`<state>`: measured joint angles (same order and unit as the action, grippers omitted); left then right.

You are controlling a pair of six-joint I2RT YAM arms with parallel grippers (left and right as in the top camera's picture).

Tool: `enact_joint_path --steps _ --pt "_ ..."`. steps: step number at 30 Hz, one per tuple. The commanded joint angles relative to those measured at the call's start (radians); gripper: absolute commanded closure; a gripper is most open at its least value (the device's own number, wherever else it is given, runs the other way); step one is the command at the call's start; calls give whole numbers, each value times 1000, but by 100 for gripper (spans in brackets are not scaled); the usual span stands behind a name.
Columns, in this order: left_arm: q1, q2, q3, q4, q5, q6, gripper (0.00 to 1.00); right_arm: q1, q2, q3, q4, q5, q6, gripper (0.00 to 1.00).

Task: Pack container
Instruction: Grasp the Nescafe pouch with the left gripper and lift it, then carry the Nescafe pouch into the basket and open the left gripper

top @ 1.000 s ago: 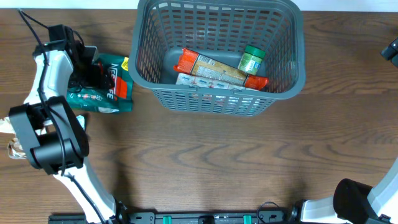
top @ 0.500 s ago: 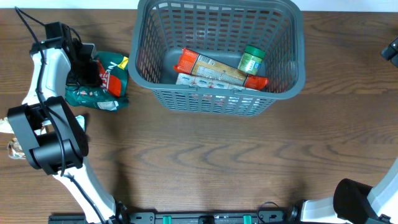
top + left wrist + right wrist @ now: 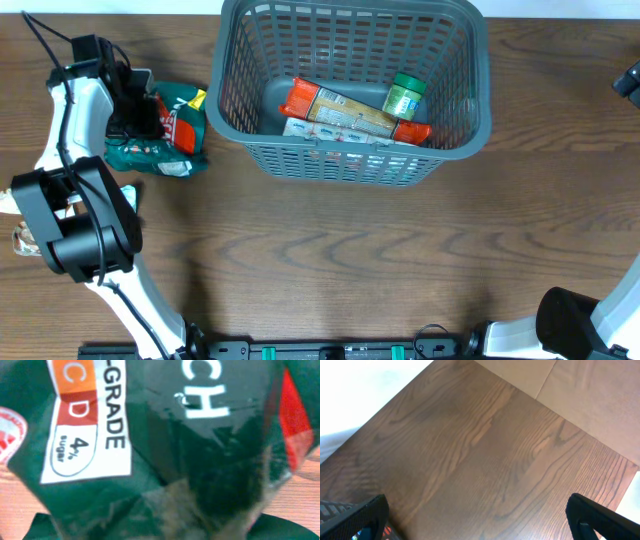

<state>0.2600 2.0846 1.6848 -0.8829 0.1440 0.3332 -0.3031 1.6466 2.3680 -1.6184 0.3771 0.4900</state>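
Observation:
I will lift the green packet over the basket's rim with my left gripper, then lower it and let it go, because the basket's empty end is to the right of my left gripper in the overhead view.
The container, a large dark grey lattice basket, stands at the back centre of the table. It holds an orange and tan packet, a green-lidded jar and a white packet. Left of it lies a green food packet, bunched up, with my left gripper shut on it. Seen from the left wrist, the green packet fills the picture and hides the fingers. My right gripper hangs open over bare wood, its dark fingers wide apart.
The right arm shows only at the far right edge of the overhead view. The left arm's base link sits by the front table edge. Brown wooden tabletop stretches in front of the basket.
My left gripper has shut on the green packet, which crumpled and drew in from its flatter, wider shape. The right arm has not moved.

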Motion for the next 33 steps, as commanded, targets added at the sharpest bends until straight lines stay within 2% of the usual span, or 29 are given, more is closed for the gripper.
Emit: enact_joint_path --steps 1,10,16,21,26,30,33 --pt "-5 -120 57 -2 29 -74 94 -4 -1 -1 -1 8 11 1" --pt "-5 -384 74 0 29 -111 94 -4 -1 -1 -1 8 11 1" --pt "-5 -586 74 42 46 -191 94 -4 -1 -1 -1 8 11 1" --pt "-16 -735 74 96 262 -201 94 -4 -1 -1 -1 8 11 1" --pt "-83 -820 74 168 447 -201 94 -4 -1 -1 -1 8 11 1" --pt "-175 -830 74 253 536 -201 94 -4 -1 -1 -1 8 11 1" --pt "-264 -809 74 322 544 -200 94 -4 -1 -1 -1 8 11 1"
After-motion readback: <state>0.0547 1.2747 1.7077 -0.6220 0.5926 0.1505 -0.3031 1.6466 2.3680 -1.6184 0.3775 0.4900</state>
